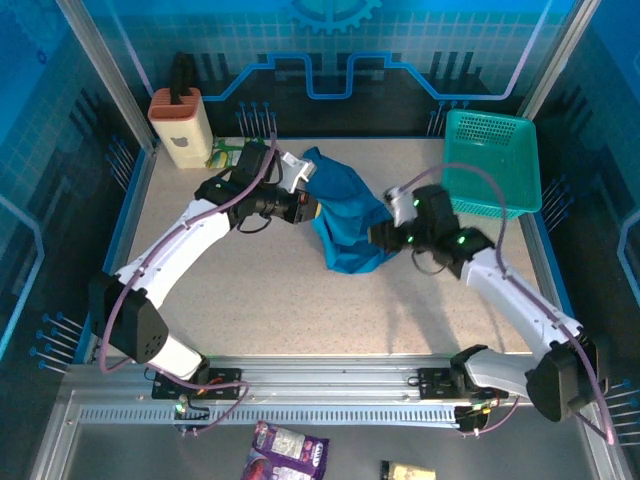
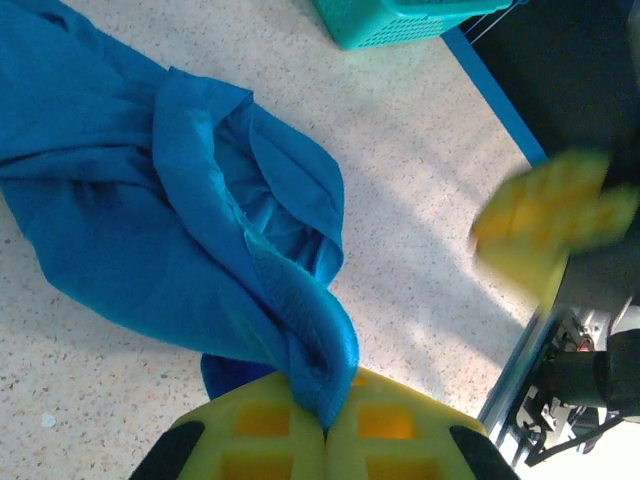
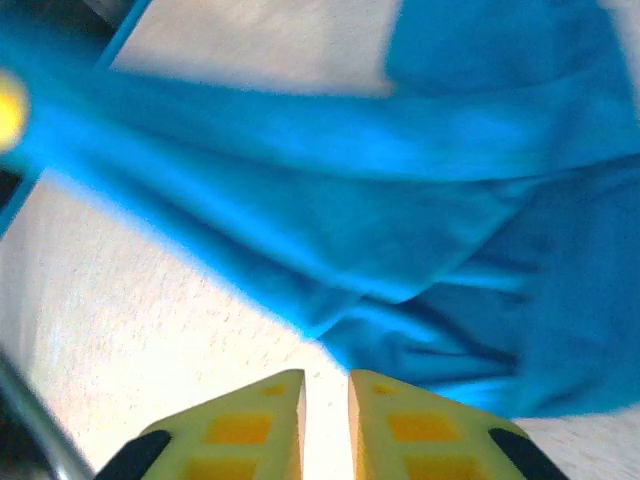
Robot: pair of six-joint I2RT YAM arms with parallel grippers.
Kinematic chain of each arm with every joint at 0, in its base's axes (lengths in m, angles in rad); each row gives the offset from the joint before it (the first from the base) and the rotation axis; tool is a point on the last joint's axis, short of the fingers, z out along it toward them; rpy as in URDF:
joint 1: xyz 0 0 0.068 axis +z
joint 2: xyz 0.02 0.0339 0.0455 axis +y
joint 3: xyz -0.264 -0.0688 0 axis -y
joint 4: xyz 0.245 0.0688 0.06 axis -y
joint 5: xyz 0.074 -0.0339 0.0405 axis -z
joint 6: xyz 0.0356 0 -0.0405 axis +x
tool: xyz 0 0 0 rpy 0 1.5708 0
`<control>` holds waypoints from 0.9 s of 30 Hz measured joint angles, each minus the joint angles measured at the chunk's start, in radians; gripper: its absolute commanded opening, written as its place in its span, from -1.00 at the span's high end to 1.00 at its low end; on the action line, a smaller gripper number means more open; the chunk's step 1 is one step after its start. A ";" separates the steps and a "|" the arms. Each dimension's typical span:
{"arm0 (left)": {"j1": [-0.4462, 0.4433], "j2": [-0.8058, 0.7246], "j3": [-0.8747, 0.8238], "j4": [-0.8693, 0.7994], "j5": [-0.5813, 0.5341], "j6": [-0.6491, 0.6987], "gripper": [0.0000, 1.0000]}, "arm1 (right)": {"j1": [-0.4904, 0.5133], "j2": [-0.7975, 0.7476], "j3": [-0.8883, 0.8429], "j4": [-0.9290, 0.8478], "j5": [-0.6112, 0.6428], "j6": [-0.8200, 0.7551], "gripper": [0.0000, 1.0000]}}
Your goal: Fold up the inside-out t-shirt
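Observation:
My left gripper should next pull back and lower to let go of the rolled fold at the heap's left edge, as it still holds that fold up off the table.
The inside-out t-shirt lies bunched in a blue-teal heap at the middle of the table. My left gripper is at the heap's left side. In the left wrist view the left gripper is shut on a rolled fold of the t-shirt, which trails away across the table. My right gripper is at the heap's right edge. In the right wrist view the right gripper stands slightly open just short of the t-shirt, with bare tabletop showing in the narrow gap.
A teal mesh basket stands at the back right, its corner also in the left wrist view. A beige holder sits at the back left. Some packets lie below the table's near rail.

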 measured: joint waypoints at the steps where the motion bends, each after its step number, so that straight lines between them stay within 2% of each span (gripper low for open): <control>1: 0.000 0.000 0.011 -0.008 0.003 0.000 1.00 | 0.035 -0.002 -0.040 0.041 0.005 -0.009 0.78; 3: 0.000 0.000 0.035 -0.025 0.011 0.002 1.00 | 0.095 0.037 -0.124 0.142 0.020 -0.031 0.81; 7: 0.000 -0.002 0.060 -0.061 0.016 0.011 1.00 | 0.109 0.184 -0.158 0.273 0.050 -0.034 0.81; 16: 0.000 -0.108 0.006 -0.122 0.019 0.011 1.00 | 0.104 0.568 -0.003 0.591 0.112 0.130 0.76; 21: 0.000 -0.237 -0.114 -0.159 0.004 0.008 1.00 | 0.069 0.702 0.094 0.735 0.183 0.220 0.78; 27: 0.000 -0.395 -0.359 -0.174 -0.084 -0.064 1.00 | -0.006 0.722 0.109 0.836 0.264 0.263 0.80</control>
